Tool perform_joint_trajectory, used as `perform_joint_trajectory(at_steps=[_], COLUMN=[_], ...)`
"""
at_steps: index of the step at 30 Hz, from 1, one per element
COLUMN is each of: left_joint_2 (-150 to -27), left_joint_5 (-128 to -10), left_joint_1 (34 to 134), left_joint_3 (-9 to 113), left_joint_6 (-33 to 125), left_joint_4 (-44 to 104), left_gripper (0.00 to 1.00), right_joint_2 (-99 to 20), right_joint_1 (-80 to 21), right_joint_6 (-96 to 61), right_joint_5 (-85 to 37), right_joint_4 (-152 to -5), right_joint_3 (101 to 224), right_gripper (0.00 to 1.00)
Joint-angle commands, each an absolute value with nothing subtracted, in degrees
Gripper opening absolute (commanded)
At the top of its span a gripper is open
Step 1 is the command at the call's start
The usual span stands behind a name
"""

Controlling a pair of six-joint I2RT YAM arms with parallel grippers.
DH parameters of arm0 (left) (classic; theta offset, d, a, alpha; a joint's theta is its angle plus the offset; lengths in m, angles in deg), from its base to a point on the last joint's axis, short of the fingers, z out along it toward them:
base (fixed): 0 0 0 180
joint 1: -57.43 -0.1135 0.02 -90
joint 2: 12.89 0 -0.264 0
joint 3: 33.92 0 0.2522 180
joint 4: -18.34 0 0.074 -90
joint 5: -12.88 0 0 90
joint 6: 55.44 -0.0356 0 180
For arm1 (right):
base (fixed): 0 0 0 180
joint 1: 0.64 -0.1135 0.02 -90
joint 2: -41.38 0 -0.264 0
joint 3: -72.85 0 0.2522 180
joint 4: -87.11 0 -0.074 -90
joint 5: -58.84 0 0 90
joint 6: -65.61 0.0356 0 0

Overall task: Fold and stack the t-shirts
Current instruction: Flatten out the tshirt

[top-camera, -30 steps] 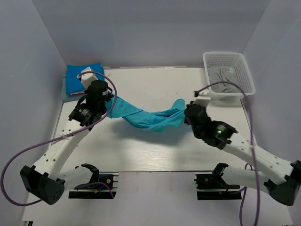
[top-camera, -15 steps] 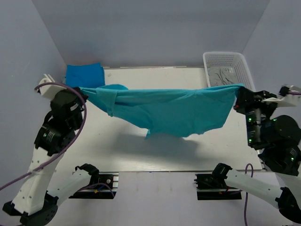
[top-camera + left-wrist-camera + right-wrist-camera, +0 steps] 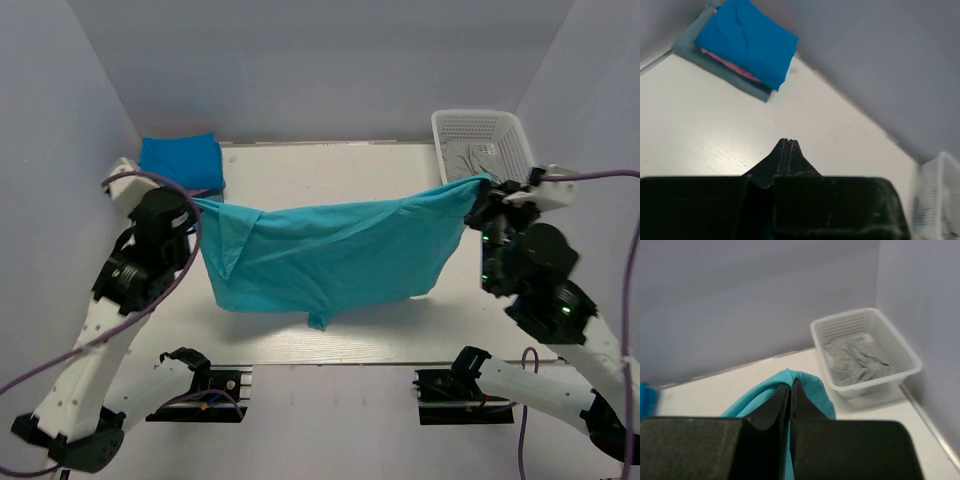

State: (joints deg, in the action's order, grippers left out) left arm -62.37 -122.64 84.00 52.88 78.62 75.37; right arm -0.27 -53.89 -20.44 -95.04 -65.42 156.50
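My left gripper needs to lift the turquoise corner next, then lower it and let it go on the bare table (image 3: 240, 195) (image 3: 754, 126) below the gripper, beside the folded stack.
A bright turquoise t-shirt (image 3: 330, 255) hangs spread in the air between my two grippers, above the white table. My left gripper (image 3: 197, 205) is shut on its left corner; in the left wrist view the fingertips (image 3: 785, 141) are pressed together with only a sliver of turquoise between them. My right gripper (image 3: 483, 185) is shut on the right corner, and the cloth (image 3: 810, 385) bulges round the closed tips (image 3: 790, 382). A folded stack with a deep blue tee (image 3: 180, 158) on top lies at the back left; the left wrist view shows blue (image 3: 747, 37) over pink and pale grey-blue layers.
A white lattice basket (image 3: 515, 135) at the back right holds a crumpled grey garment (image 3: 855, 360). Grey-blue walls close in the table on three sides. The two arm bases sit at the near edge.
A second ago the shirt was a bunched strand low between the grippers. Both arms rose and moved apart, spreading it. Since half a second ago it has dropped lower and towards the near edge.
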Motion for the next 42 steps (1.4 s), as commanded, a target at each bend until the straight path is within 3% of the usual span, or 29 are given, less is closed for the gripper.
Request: perform_joint_trajectory(at_steps=[1,4,8,14,18,29,35,42], left_joint_2=[-68.07,-74.57,-79.51,-65.23,-57.65,-51.30,-53.67,-62.89], left_joint_5=[-121.95,-124.03,-129.76,-123.10,-115.38,-101.30,-103.91,-117.80], left_joint_1=[83.62,83.01,83.01,83.01,83.01,83.01,83.01,82.93], left_joint_3=[50.25,50.85,64.10,64.22,65.00,72.47,72.48,54.42], left_joint_6=[79.39,79.92,82.20,73.07,69.64,69.11,69.11,77.08], left_joint_4=[74.12,74.54,82.71,72.55,69.55,67.70,68.49,68.49], left_gripper=[0.00,0.00,0.00,0.00,0.00,0.00,0.00,0.00], right_joint_2=[-5.45,-10.45,-13.02,-10.92,-6.62,0.25,-4.39,-15.82], right_joint_1=[-53.63,-51.71,-49.07,-49.06,-49.06,-48.89,-49.24,-47.84], right_joint_6=[-27.43,-29.04,-38.25,-40.01,-40.48,-30.01,-32.37,-37.22], right_joint_5=[-103.65,-104.03,-102.48,-97.35,-92.97,-72.74,-77.10,-98.31], right_joint_4=[-75.42,-82.55,-93.80,-84.50,-82.05,-60.77,-66.90,-85.71], right_joint_3=[151.49,149.37,152.87,166.14,168.61,183.99,181.80,165.73], right_gripper=[0.00,0.00,0.00,0.00,0.00,0.00,0.00,0.00])
